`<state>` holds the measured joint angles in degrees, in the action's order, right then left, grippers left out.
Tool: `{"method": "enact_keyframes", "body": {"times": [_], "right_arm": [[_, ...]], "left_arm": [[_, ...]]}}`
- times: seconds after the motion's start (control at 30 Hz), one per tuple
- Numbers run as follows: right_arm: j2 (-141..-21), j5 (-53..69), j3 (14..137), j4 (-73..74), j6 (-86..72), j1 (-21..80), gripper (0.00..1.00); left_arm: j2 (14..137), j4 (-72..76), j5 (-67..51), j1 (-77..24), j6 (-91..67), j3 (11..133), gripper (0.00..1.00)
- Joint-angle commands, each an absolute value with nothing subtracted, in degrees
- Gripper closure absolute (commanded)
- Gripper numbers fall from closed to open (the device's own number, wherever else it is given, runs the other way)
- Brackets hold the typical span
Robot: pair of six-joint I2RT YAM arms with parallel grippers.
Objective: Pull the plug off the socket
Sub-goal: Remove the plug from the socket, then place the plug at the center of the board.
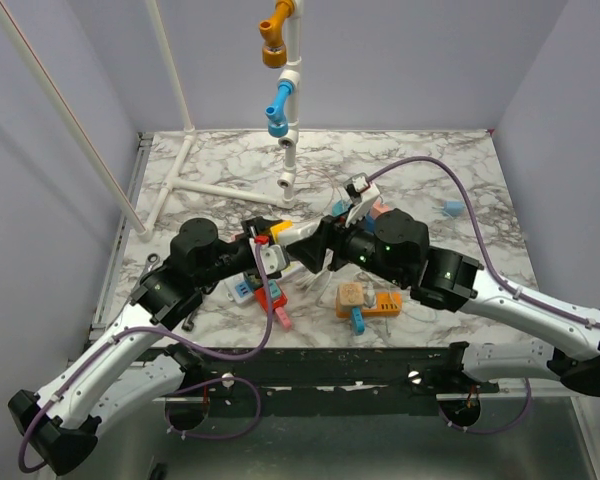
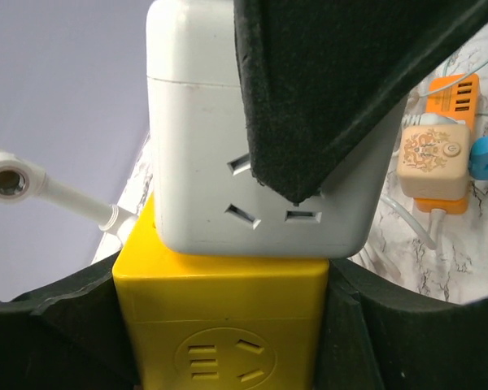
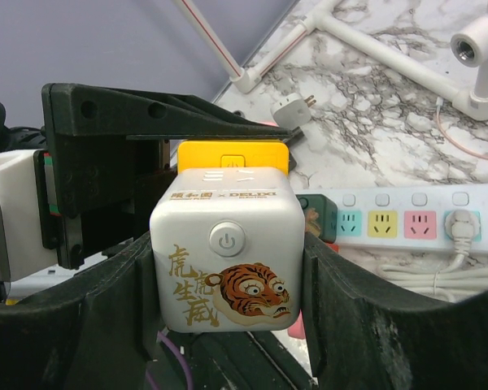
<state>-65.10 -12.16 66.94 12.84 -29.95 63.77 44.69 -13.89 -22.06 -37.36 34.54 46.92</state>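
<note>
Next, my right gripper carries the white cube away from the yellow cube, then down to bare tabletop by the light blue plug [image 1: 439,222], where there is room to release it.
Two cube adapters are pressed together face to face above the table. My left gripper [image 2: 224,325] is shut on the yellow cube [image 2: 220,317], one finger on each side. My right gripper [image 3: 228,276] is shut on the white cube [image 3: 225,260], which has a tiger print and a power button. In the top view both grippers meet at the table's middle, left gripper [image 1: 267,248] and right gripper [image 1: 313,242]. The socket [image 3: 407,221], a long white power strip with pastel outlets, lies on the table behind. A white corded plug [image 3: 459,229] sits in its right-hand outlet. A dark green cube [image 3: 321,221] is at its left end.
A white pipe frame [image 1: 290,120] with orange and blue fittings stands at the back. A beige cube [image 1: 351,296] on an orange charger [image 1: 385,303] and a pink piece [image 1: 282,318] lie near the front edge. A loose white plug [image 3: 293,110] lies near the pipes.
</note>
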Motion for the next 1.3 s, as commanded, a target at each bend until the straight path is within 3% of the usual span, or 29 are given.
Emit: {"method": "enact_keyframes", "body": {"times": [0.0, 0.4, 0.67, 0.93, 1.07, 1.27], "right_arm": [[-56.3, -19.56, 67.0, 17.41, -25.28, 63.37, 0.99], [-53.01, -21.59, 66.44, 19.74, -24.55, 63.37, 0.99], [-49.14, -26.11, 67.68, 24.14, -23.5, 63.34, 0.99], [-52.49, -43.28, 69.67, 32.71, -24.71, 62.59, 0.99], [-54.01, -42.66, 70.13, 32.8, -25.43, 53.23, 0.99], [-63.31, -23.51, 68.21, 29.48, -27.88, 29.21, 0.99]], "left_arm": [[44.69, -21.12, -12.57, -34.72, 35.2, 46.52, 0.92], [47.58, -26.39, -9.21, -34.67, 37.55, 47.49, 1.0], [48.66, -28.83, -6.28, -34.71, 39.17, 46.37, 1.0], [48.4, -30.7, -7.36, -34.72, 40.16, 49.85, 1.0], [49.13, -33.51, -7.51, -34.72, 39.77, 54.09, 1.0], [47.08, -36.35, -10.07, -34.72, 36.99, 57.26, 1.0]]}}
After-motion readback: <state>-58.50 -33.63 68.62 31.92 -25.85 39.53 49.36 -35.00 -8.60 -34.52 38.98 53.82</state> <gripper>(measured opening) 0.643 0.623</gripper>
